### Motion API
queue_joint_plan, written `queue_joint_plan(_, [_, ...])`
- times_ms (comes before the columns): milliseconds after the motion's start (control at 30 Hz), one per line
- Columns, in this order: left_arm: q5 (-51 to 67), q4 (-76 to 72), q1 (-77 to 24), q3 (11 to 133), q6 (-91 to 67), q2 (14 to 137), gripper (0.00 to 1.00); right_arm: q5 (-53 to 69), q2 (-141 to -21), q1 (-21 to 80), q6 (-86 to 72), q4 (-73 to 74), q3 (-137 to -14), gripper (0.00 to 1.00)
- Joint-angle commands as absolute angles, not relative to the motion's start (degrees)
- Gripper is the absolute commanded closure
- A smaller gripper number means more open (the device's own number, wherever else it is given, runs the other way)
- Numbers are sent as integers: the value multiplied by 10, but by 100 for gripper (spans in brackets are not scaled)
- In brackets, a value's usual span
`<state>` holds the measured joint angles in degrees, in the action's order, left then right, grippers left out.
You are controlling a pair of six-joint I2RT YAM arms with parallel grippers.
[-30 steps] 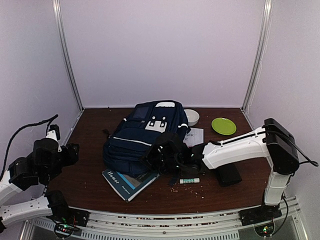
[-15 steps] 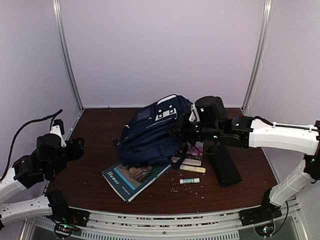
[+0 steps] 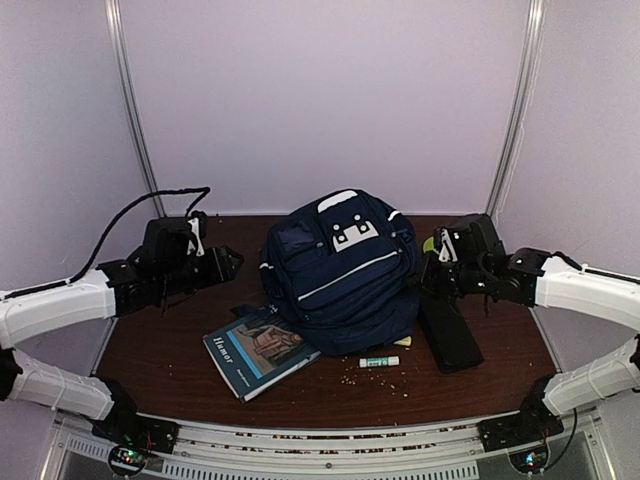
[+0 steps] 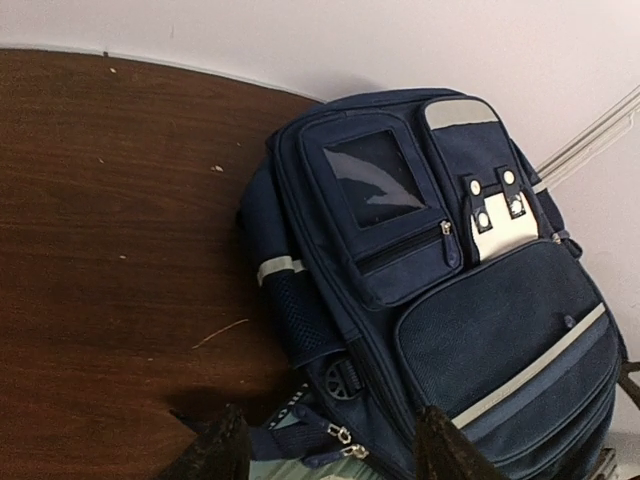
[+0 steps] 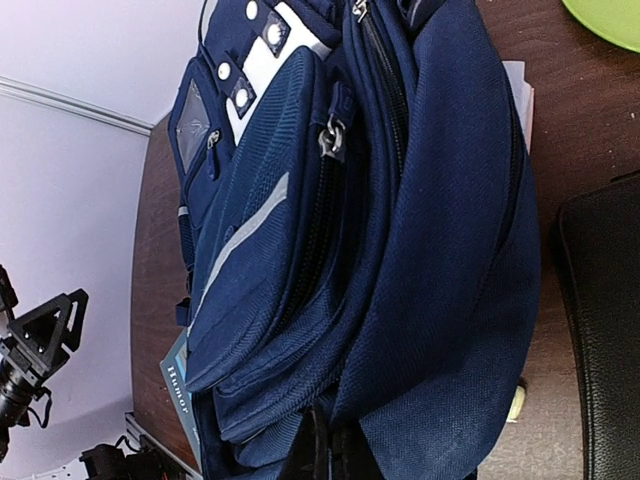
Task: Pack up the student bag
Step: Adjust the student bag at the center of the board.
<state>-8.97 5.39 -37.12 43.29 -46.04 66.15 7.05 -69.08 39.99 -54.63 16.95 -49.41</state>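
My left gripper will move down and to the right in the top view, onto the mesh side pocket [image 3: 269, 282] [image 4: 299, 316], because my right gripper already holds the other side of the bag.
The student bag [image 3: 340, 265] is a navy backpack with grey stripes, propped upright in the middle of the table, front pockets facing the camera. My right gripper [image 3: 425, 275] is shut on fabric at the bag's right side; in the right wrist view its fingertips [image 5: 330, 455] are pinched together in the bag's [image 5: 400, 230] folds. My left gripper [image 3: 230, 265] hovers open just left of the bag with nothing between its fingers. Its wrist view shows the bag's [image 4: 460, 300] front pockets and zipper pulls ahead of the gripper [image 4: 330, 462].
A blue book [image 3: 258, 350] lies under the bag's front left corner. A glue stick [image 3: 380, 361] and crumbs lie in front. A flat black case [image 3: 450, 335] lies at the right, under my right arm. A green plate [image 5: 610, 15] sits behind it.
My right gripper drew back to the right with the bag, which now stands upright and more to the right. My left arm swung in from the far left to the bag's side.
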Motion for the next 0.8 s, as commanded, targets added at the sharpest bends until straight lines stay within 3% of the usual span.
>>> queue_joint_plan(0, [29,-31,-338,452,-516,735,5,56,-673,384,-517,138,-486,100])
queue_joint_plan(300, [123,-51,-305,508,-556,888,9,54,-681,382,-479,144,-498,100])
queue_joint_plan(767, [196,-131,-271,537,-581,1019,10,67,-684,382,-461,141,-499,100])
